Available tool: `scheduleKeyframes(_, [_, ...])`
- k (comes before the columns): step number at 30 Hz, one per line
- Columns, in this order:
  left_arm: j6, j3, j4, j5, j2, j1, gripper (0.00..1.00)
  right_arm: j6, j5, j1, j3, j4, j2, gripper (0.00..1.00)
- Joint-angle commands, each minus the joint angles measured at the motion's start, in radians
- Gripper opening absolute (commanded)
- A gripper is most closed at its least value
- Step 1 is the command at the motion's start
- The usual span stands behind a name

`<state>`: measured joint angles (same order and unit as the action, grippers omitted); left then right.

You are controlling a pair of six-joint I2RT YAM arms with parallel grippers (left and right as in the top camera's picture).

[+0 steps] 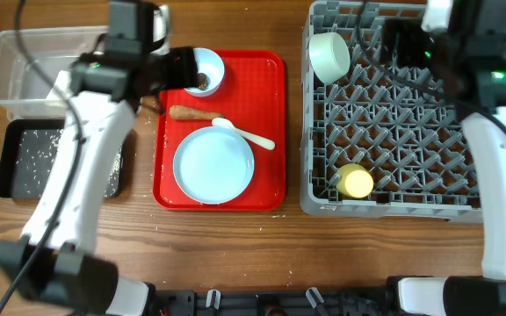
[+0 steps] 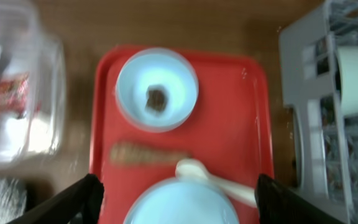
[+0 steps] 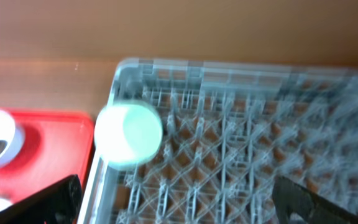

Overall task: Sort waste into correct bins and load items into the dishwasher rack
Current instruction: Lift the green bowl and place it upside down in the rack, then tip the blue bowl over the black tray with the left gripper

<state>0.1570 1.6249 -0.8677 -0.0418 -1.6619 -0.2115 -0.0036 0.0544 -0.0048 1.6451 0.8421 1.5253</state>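
Note:
The left gripper moves down and to the right in the overhead view next, onto the pale bowl's rack-side rim [image 1: 223,75] [image 2: 194,100], because bare tray there leaves a finger room.
On the red tray [image 1: 271,105] lie a pale bowl [image 1: 207,70] holding a dark brown lump [image 2: 157,98], a brown stick [image 1: 191,112], a white spoon [image 1: 246,133] and the blue plate [image 1: 213,165]. My left gripper [image 1: 181,72] is open and empty above the tray [image 2: 178,186]. The clear tub [image 1: 16,70] holds a red wrapper [image 2: 5,93]. The black tray [image 1: 25,162] holds rice grains. The grey rack [image 1: 393,114] holds the other bowl [image 1: 329,55] and the yellow cup [image 1: 355,182]. My right gripper [image 1: 402,44] is open and empty above the rack [image 3: 176,186].
The tub and black tray stand at the table's left edge, the red tray in the middle and the rack at the right. A strip of bare wood runs along the front. The rack's upright pegs fill its floor.

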Motion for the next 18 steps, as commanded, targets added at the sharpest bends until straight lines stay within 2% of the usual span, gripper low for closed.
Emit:
scheduleKeyframes(1, [-0.157,0.004,0.088,0.067,-0.18,-0.094,0.79,0.03,0.157,-0.064,-0.003,0.089,-0.012,0.99])
scheduleKeyframes(5, [-0.328,0.004,0.21,0.178,-0.344,-0.154,0.77,0.031,0.157,-0.071,-0.003,0.133,-0.011,0.98])
scheduleKeyframes(8, [-0.341,0.004,0.285,0.232,-0.421,-0.166,0.75,0.03,0.157,-0.071,-0.004,0.146,-0.011,0.98])
scheduleKeyframes(14, [-0.345,0.004,0.376,0.233,-0.503,-0.165,0.73,0.031,0.157,-0.071,-0.004,0.151,-0.011,0.98])
scheduleKeyframes(15, [-0.345,0.004,0.383,0.234,-0.512,-0.165,0.7,0.03,0.157,-0.071,-0.004,0.154,-0.011,0.98])
scheduleKeyframes(17, [-0.345,0.004,0.39,0.233,-0.529,-0.165,0.55,0.03,0.157,-0.071,-0.004,0.161,-0.011,0.98])
scheduleKeyframes(18, [-0.345,0.004,0.392,0.234,-0.539,-0.164,0.43,0.03,0.157,-0.071,-0.004,0.162,-0.011,0.98])
